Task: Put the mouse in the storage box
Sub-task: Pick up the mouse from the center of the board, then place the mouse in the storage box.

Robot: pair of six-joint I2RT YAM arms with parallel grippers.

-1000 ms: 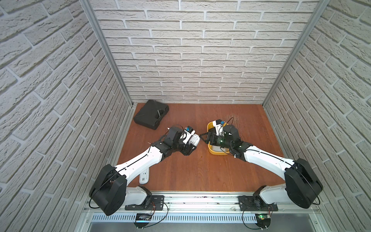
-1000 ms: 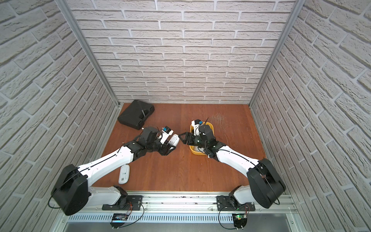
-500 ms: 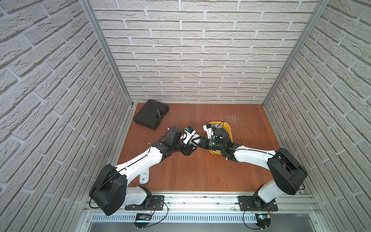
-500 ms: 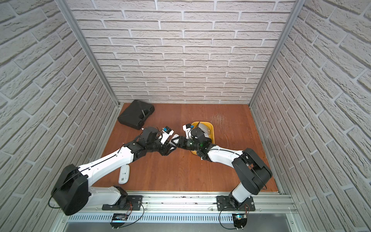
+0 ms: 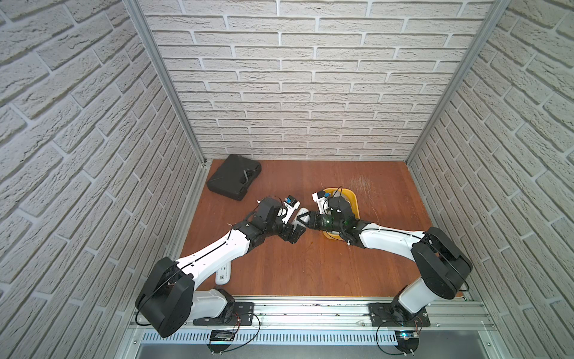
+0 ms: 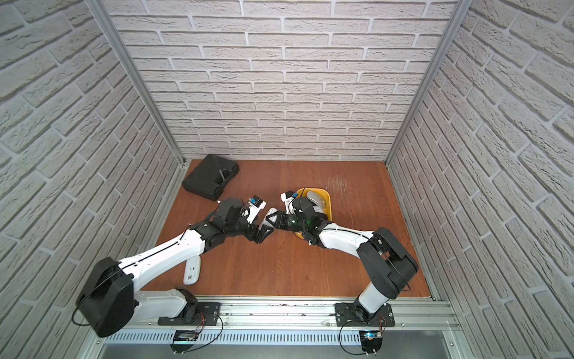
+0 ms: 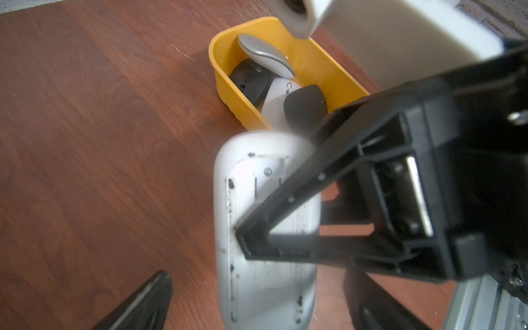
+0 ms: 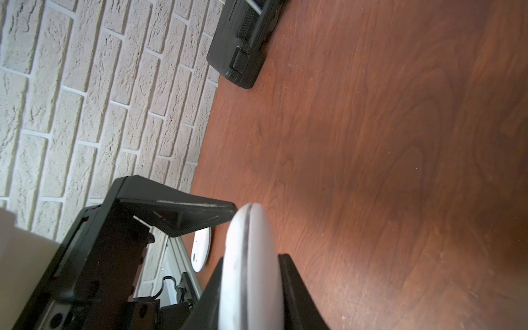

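Note:
The right gripper next swings away from the left gripper and over the yellow storage box, fingers tipping down, to release the mouse (image 6: 269, 216), since other mice lie inside.
A white mouse (image 5: 302, 214) (image 6: 269, 216) hangs above the table between the two arms, turned on edge. My right gripper (image 5: 306, 219) (image 8: 253, 285) is shut on the mouse (image 8: 248, 228), one finger pressed against each flat side. My left gripper (image 5: 298, 224) (image 7: 258, 288) stands open around the mouse (image 7: 257, 183), its fingers apart from it. The yellow storage box (image 5: 354, 202) (image 6: 327, 199) (image 7: 228, 94) sits just behind the right gripper and holds several mice in silver, black and white.
A flat black hard case (image 5: 234, 181) (image 6: 211, 177) (image 8: 243, 43) lies at the back left corner. A white oblong device (image 5: 223, 273) (image 6: 192, 270) (image 8: 201, 248) rests on the table under the left arm. Brick walls enclose three sides.
The right gripper swung from over the storage box to the left and shut on the mouse. The left gripper, which held the mouse, has opened.

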